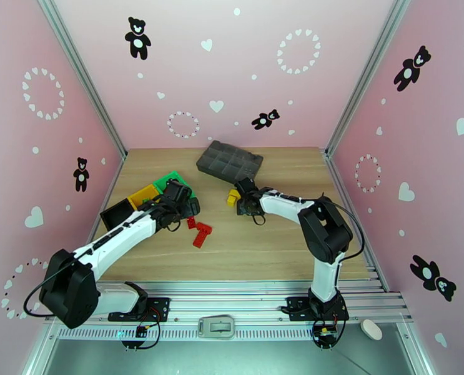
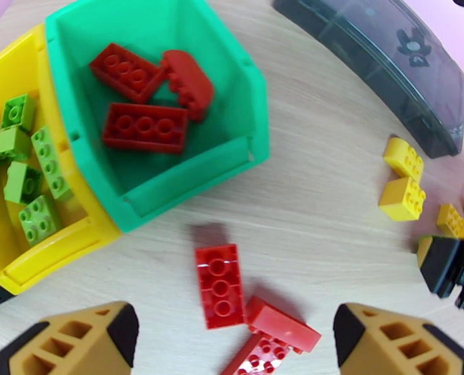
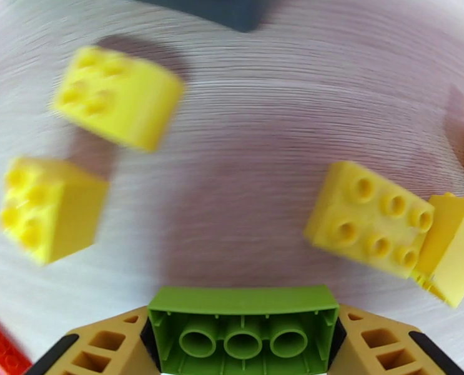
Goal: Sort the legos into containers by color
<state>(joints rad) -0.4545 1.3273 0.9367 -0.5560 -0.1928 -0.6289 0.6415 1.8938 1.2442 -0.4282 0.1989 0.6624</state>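
My right gripper should swing past the green bin (image 1: 172, 180) until it is above the yellow bin, and then it should let go of the brick.
My left gripper (image 1: 190, 215) (image 2: 232, 335) is open and hovers over red legos (image 2: 219, 285) (image 1: 200, 231) lying on the wood. The green bin (image 2: 194, 176) (image 1: 172, 180) holds three red bricks (image 2: 145, 126). Beside it, the yellow bin (image 2: 57, 242) (image 1: 143, 195) holds several light green bricks (image 2: 35, 176), and the black bin (image 1: 116, 215) stands further left. My right gripper (image 1: 241, 201) (image 3: 243, 335) is shut on a light green brick (image 3: 243, 323), studs facing away. Around it lie yellow legos (image 3: 116, 98) (image 3: 369, 220) (image 2: 403, 179) (image 1: 233, 196).
The flat dark grey compartment tray (image 1: 230, 160) (image 2: 381, 51) lies at the back, just behind the yellow bricks. The two grippers are a short distance apart; the right one's fingers (image 2: 444, 264) show at the edge of the left wrist view. Pink walls enclose the table.
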